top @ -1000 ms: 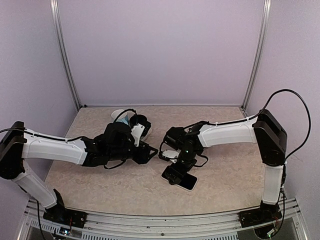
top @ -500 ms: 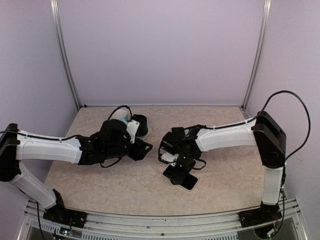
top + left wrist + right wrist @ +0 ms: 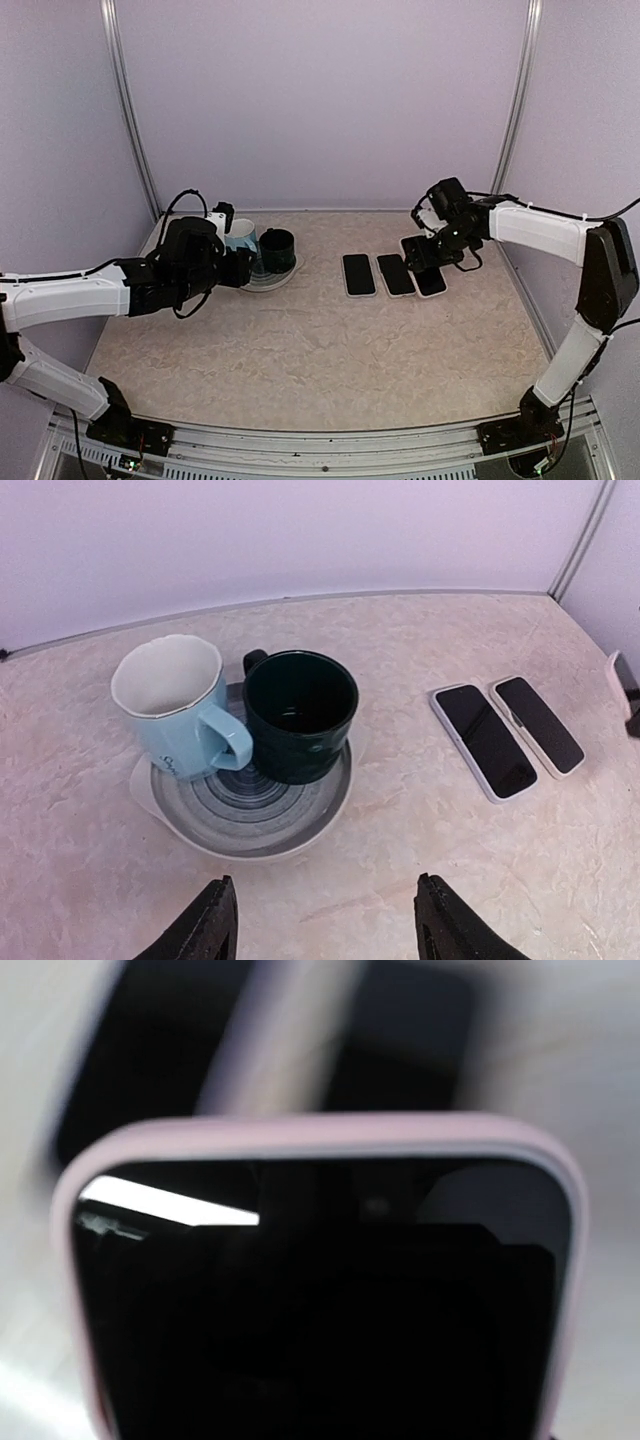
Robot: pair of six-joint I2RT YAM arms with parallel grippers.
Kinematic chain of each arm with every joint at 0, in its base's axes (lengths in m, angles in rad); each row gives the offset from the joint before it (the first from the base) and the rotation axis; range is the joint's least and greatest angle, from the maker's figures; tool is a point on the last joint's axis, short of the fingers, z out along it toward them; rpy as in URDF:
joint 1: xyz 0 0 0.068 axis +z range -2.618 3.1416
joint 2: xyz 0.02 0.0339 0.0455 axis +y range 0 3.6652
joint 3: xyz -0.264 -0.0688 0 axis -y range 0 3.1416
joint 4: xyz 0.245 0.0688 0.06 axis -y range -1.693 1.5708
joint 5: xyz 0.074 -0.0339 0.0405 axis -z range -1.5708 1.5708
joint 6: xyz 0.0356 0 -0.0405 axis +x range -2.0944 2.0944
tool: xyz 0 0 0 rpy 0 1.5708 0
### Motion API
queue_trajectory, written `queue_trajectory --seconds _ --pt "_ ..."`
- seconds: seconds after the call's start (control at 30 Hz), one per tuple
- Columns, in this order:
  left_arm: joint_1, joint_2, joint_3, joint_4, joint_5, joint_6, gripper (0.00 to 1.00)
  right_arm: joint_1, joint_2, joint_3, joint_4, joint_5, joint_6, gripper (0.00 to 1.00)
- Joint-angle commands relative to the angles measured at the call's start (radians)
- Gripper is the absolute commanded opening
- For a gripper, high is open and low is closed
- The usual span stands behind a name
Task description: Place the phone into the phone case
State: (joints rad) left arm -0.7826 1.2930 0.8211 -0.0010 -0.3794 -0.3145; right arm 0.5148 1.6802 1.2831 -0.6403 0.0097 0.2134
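Note:
The robot's right gripper will shift to its right in the top view and down to release clear of the middle phone, since bare tabletop lies below the gripper there.
Two phones with dark screens and pale edges lie flat side by side at the back right, the left one [image 3: 358, 274] [image 3: 483, 738] and the middle one [image 3: 395, 274] [image 3: 538, 723]. A third phone in a pink case [image 3: 430, 281] [image 3: 320, 1290] is beside them, tilted up and filling the right wrist view. My right gripper [image 3: 418, 252] is at its far end and appears shut on it; the fingers are hidden. My left gripper [image 3: 240, 268] [image 3: 325, 925] is open and empty, hovering near the plate.
A grey-ringed plate [image 3: 270, 285] [image 3: 250, 845] at the back left carries a light blue mug [image 3: 240, 238] [image 3: 170, 705] and a dark green mug [image 3: 277, 250] [image 3: 300, 715]. Purple walls close in the back and sides.
Both arms have left the table's middle: the left drew back to the mugs, the right went to the back right. The phone at front centre is gone; three phones now lie at the back right.

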Motion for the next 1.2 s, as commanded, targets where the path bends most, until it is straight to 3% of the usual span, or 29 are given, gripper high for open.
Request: queue_trajectory --seconds 0.0,0.17,0.37,0.97,1.07,1.1,1.13,1.17 --pt "0.042 -0.010 -0.026 -0.072 -0.046 -0.089 0.60 -0.172 0.062 0.081 0.089 0.061 0.001 0.51" --pt "0.060 -0.026 -0.063 -0.068 -0.059 -0.130 0.61 -0.286 0.302 0.273 0.067 0.068 -0.006 0.50" --pt "0.073 -0.052 -0.092 -0.065 -0.052 -0.133 0.61 -0.303 0.510 0.468 -0.042 0.084 0.020 0.49" --pt "0.087 -0.029 -0.082 -0.065 -0.054 -0.118 0.61 -0.286 0.457 0.367 -0.090 0.047 0.046 0.53" --pt "0.090 -0.030 -0.087 -0.069 -0.064 -0.119 0.61 -0.286 0.474 0.367 -0.083 0.016 0.042 0.65" --pt "0.093 -0.032 -0.088 -0.070 -0.067 -0.122 0.61 -0.286 0.471 0.360 -0.077 0.006 0.040 0.75" --pt "0.095 -0.032 -0.088 -0.071 -0.067 -0.125 0.61 -0.286 0.461 0.349 -0.067 0.004 0.041 0.91" --pt "0.097 -0.032 -0.085 -0.075 -0.069 -0.126 0.61 -0.286 0.448 0.336 -0.057 0.005 0.039 0.98"
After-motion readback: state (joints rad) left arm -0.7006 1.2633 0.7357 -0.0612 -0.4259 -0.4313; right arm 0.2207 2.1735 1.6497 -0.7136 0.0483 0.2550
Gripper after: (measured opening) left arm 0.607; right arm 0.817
